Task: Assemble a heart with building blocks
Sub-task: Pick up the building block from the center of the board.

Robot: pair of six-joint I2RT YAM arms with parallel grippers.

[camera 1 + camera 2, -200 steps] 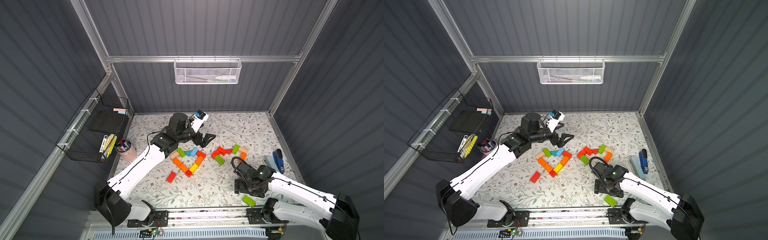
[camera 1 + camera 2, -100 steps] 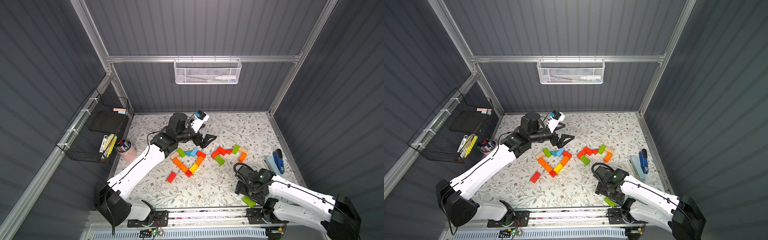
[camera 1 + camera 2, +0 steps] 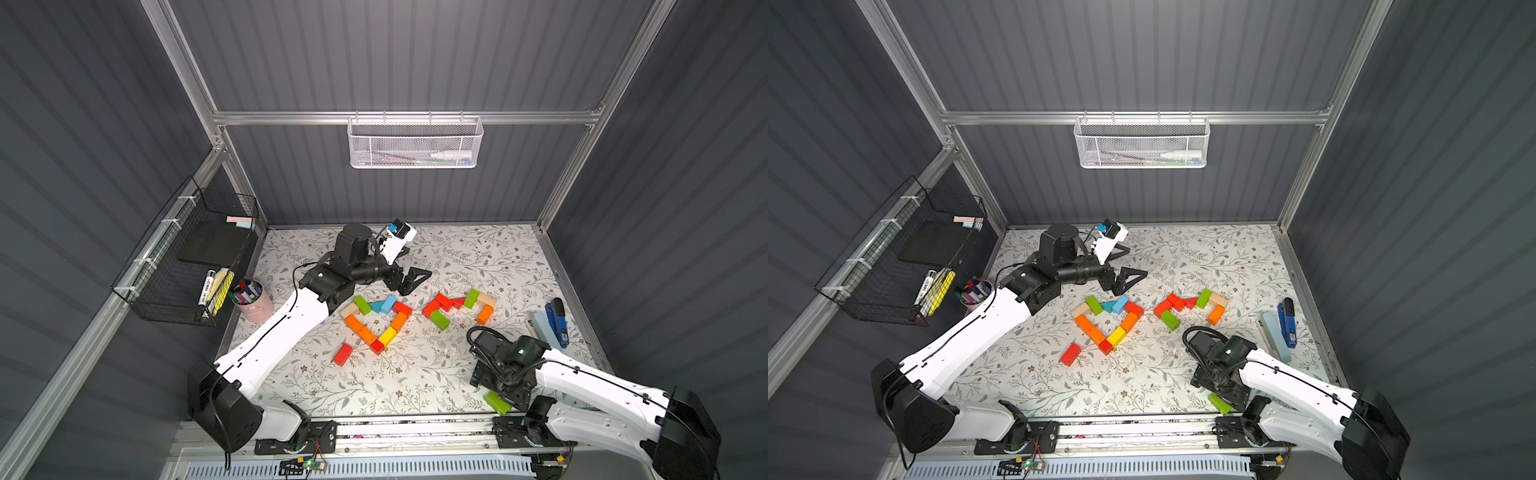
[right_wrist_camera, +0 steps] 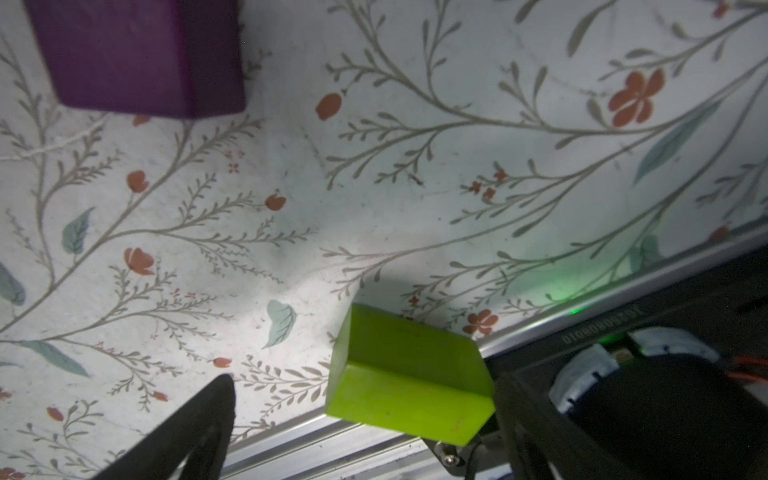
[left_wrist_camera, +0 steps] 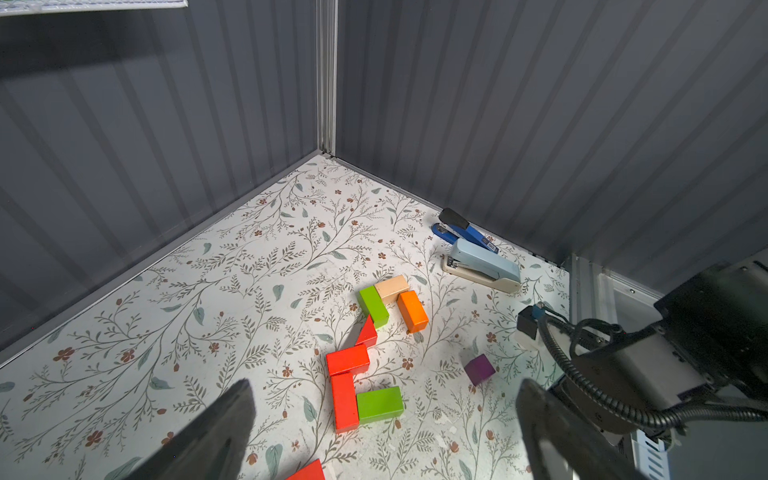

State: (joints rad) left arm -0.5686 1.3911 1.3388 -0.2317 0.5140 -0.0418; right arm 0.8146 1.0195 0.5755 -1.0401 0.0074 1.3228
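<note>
The robot's right gripper needs to close both open fingers onto the opposite sides of the green block (image 3: pixel 496 402) (image 4: pixel 409 374) next, because the block is already between them, close to one finger.
In both top views the building blocks form a V-shaped group (image 3: pixel 374 322) (image 3: pixel 1106 320) and a second group (image 3: pixel 457 305) (image 3: pixel 1190 307) to its right. A lone red block (image 3: pixel 343 354) lies nearer the front. My left gripper (image 3: pixel 409 280) (image 5: pixel 384 388) hangs open behind the groups with nothing in it. My right gripper (image 3: pixel 494 388) (image 4: pixel 365 382) is open at the table's front edge. A green block (image 3: pixel 496 402) (image 4: pixel 409 374) lies between its fingers, close against one of them. A purple cube (image 4: pixel 137 54) (image 5: pixel 479 369) sits just beyond.
Two staplers (image 3: pixel 552 322) (image 5: pixel 478 266) lie by the right wall. A pink cup of markers (image 3: pixel 251 297) and a black wire basket (image 3: pixel 187 266) are at the left. A white mesh basket (image 3: pixel 411 143) hangs on the back wall. An aluminium rail (image 4: pixel 374 449) borders the front edge.
My right arm has moved slightly down and toward the front edge, bringing its open jaws around the green block. The left arm has stayed still.
</note>
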